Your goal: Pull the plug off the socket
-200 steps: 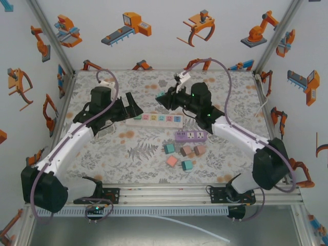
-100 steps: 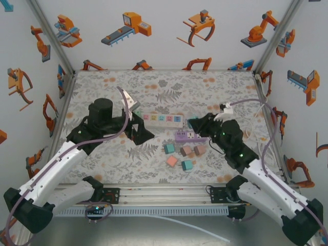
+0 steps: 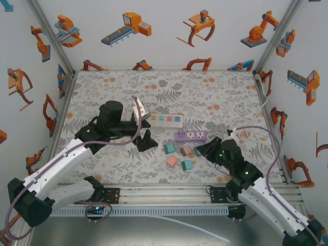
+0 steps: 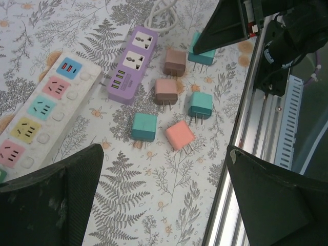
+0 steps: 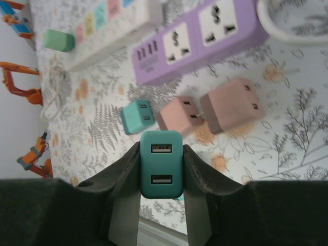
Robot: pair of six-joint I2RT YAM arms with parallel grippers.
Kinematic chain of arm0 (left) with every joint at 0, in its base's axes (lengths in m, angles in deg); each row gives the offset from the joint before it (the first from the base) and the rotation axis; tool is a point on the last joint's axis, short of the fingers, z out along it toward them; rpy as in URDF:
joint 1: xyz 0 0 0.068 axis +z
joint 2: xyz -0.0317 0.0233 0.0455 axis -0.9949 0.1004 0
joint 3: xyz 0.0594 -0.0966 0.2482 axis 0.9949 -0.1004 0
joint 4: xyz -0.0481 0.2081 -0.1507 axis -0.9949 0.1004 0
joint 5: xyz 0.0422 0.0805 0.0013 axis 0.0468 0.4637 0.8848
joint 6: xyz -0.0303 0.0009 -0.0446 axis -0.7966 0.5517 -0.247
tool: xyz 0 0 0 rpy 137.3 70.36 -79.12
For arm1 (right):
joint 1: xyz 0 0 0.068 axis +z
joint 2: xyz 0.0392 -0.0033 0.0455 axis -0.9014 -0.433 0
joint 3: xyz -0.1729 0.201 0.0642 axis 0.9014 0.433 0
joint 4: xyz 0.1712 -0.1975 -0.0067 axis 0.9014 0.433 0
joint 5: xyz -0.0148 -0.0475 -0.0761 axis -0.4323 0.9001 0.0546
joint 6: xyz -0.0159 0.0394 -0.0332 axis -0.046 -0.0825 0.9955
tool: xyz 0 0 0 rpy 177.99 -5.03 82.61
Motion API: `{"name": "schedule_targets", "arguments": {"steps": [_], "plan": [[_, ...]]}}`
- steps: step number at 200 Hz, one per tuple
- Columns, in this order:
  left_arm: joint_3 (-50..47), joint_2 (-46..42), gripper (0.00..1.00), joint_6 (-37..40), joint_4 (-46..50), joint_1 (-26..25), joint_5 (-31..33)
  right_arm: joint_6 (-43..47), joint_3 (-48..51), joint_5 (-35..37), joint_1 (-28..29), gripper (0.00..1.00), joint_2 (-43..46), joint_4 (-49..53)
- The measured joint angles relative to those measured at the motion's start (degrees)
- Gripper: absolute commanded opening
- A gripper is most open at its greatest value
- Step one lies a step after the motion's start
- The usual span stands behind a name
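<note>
My right gripper lowers back toward the rail next, onto the bare mat beside the nearest teal plug, since that spot is free for releasing the held one.
A teal two-port USB plug [image 5: 161, 164] is pinched upright between the pads of my right gripper [image 5: 161, 177], which hangs above the loose plugs in front of the purple power strip [image 5: 200, 41]. The top view shows that gripper [image 3: 201, 149] just right of the plug pile. From the left wrist view the held plug [image 4: 201, 51] pokes out under the right arm. A green plug [image 5: 59, 40] sits at the end of the white power strip [image 5: 102, 25]. My left gripper [image 4: 164, 205] is open over bare mat, left of the pile [image 3: 144, 134].
Loose plugs lie on the mat: two teal [image 4: 144, 126] [image 4: 200, 104], one salmon [image 4: 180, 136], two brownish-pink [image 4: 175, 61] [image 4: 165, 91]. The white strip [image 3: 166, 120] lies behind the purple strip [image 3: 190, 136]. A white cable [image 3: 248, 134] coils at the right. The aluminium rail [image 4: 256, 128] borders the near edge.
My right gripper has drawn back from the strips toward the near right, carrying the teal plug. The left gripper has swung slightly right and nearer.
</note>
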Motion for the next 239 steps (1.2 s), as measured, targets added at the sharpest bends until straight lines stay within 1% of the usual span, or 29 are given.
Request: {"name": "schedule_targets", "arguments": {"steps": [74, 87, 94, 99, 113, 132, 177, 210, 239], "plan": [[0.0, 0.1, 0.97, 0.2, 0.0, 0.0, 1.3, -5.6, 4.0, -0.9, 0.0, 0.01, -8.8, 0.3], [0.0, 0.1, 0.97, 0.2, 0.0, 0.0, 1.6, -6.4, 4.6, -0.9, 0.0, 0.04, -9.6, -0.6], [0.0, 0.1, 0.97, 0.2, 0.0, 0.0, 1.7, -6.9, 4.9, -0.9, 0.0, 0.08, -9.7, -1.0], [0.0, 0.1, 0.97, 0.2, 0.0, 0.0, 1.9, -7.1, 5.0, -0.9, 0.0, 0.11, -9.7, -1.4], [0.0, 0.1, 0.97, 0.2, 0.0, 0.0, 2.4, -8.2, 5.4, -1.0, 0.0, 0.26, -9.7, -2.0], [0.0, 0.1, 0.97, 0.2, 0.0, 0.0, 2.7, -10.6, 5.4, -1.0, 0.0, 0.38, -9.6, -1.6], [0.0, 0.4, 0.97, 0.2, 0.1, 0.0, 3.3, -13.5, 5.4, -0.8, 0.0, 0.45, -9.3, 1.3], [0.0, 0.7, 0.97, 0.2, 0.1, 0.0, 3.9, -14.0, 4.9, -0.5, 0.0, 0.5, -9.2, 2.0], [0.0, 1.3, 0.97, 0.0, 0.1, 0.0, 6.2, -13.9, 3.1, 0.3, 0.0, 0.55, -9.7, 5.2]]}}
